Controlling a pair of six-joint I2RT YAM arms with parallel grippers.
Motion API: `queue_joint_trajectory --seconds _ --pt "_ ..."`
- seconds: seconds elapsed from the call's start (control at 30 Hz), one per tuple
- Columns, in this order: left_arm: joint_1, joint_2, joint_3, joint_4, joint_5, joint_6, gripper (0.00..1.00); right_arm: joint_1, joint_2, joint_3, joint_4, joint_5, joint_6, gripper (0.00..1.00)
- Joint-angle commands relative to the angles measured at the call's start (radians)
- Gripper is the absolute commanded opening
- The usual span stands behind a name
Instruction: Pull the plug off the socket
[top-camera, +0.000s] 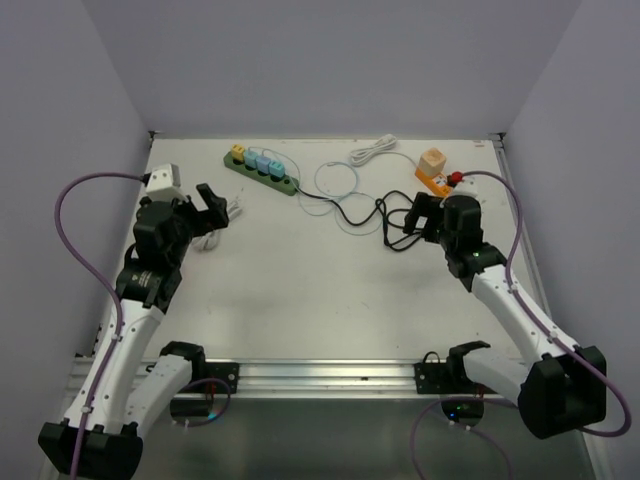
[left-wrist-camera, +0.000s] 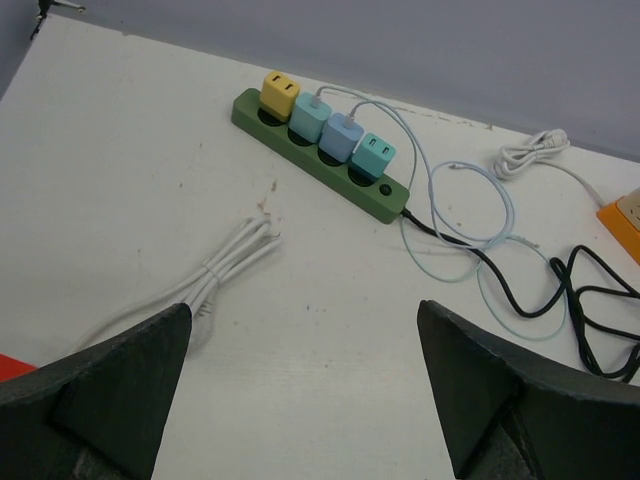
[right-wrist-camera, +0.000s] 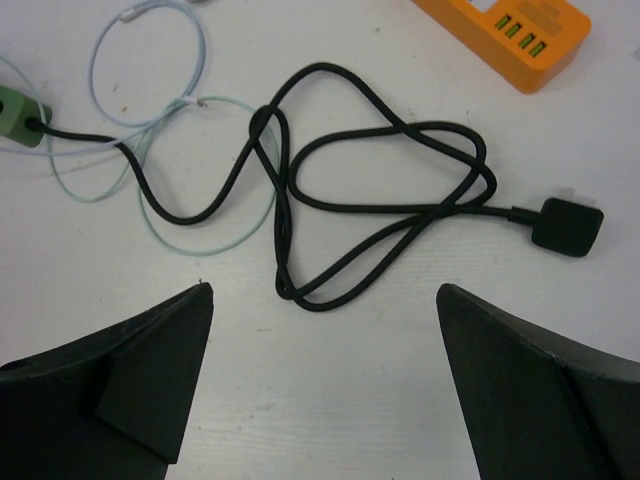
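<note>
The right gripper moves outward and down next, open, around the beige cube on the orange strip, as that cube sits outward of the gripper and below.
The socket, a long dark-green power strip, lies at the back left of the table. Several plugs stand in a row in it: yellow, pale teal, blue and teal. Its thin black cord coils across the middle and ends in a loose black plug. My left gripper is open, hovering short of the strip with nothing between its fingers. My right gripper is open over the black cord's coil, holding nothing.
An orange strip carrying a beige cube sits at the back right. A bundled white cable lies just ahead of my left gripper. Another white cable rests at the back. Thin pale-blue cable loops spread beside the green strip.
</note>
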Motion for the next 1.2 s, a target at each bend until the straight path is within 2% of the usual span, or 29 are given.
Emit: queue_joint_trajectory --seconds 0.0,0.17,0.3,0.43,0.53,0.73,0.77,0.9,1.17 --pt "0.003 -0.018 -0.016 0.026 0.045 0.025 1.0 0.001 0.084 0.141 0.043 0.002 -0.107 0.99" --pt "0.001 -0.03 -0.032 0.042 0.106 0.023 1.0 -0.002 0.277 0.294 0.042 0.167 -0.217 0.99" --pt "-0.014 -0.032 -0.036 0.045 0.116 0.028 1.0 -0.036 0.499 0.421 0.06 0.128 -0.26 0.99" --pt "-0.037 -0.035 -0.039 0.045 0.12 0.031 1.0 -0.077 0.693 0.637 -0.009 0.082 -0.315 0.99" --pt "-0.051 -0.029 -0.042 0.048 0.131 0.036 1.0 -0.123 0.788 0.734 -0.018 0.053 -0.338 0.99" --pt "-0.068 -0.009 -0.041 0.054 0.163 0.042 1.0 -0.22 0.897 0.878 -0.027 -0.122 -0.358 0.99" --pt "-0.069 -0.004 -0.042 0.054 0.166 0.043 1.0 -0.229 0.925 0.891 -0.024 -0.21 -0.385 0.99" --pt "-0.071 0.008 -0.039 0.055 0.174 0.046 1.0 -0.236 0.982 0.935 -0.029 -0.303 -0.482 0.99" --pt "-0.069 0.043 -0.035 0.058 0.195 0.05 1.0 -0.278 1.054 1.017 -0.069 -0.334 -0.618 0.99"
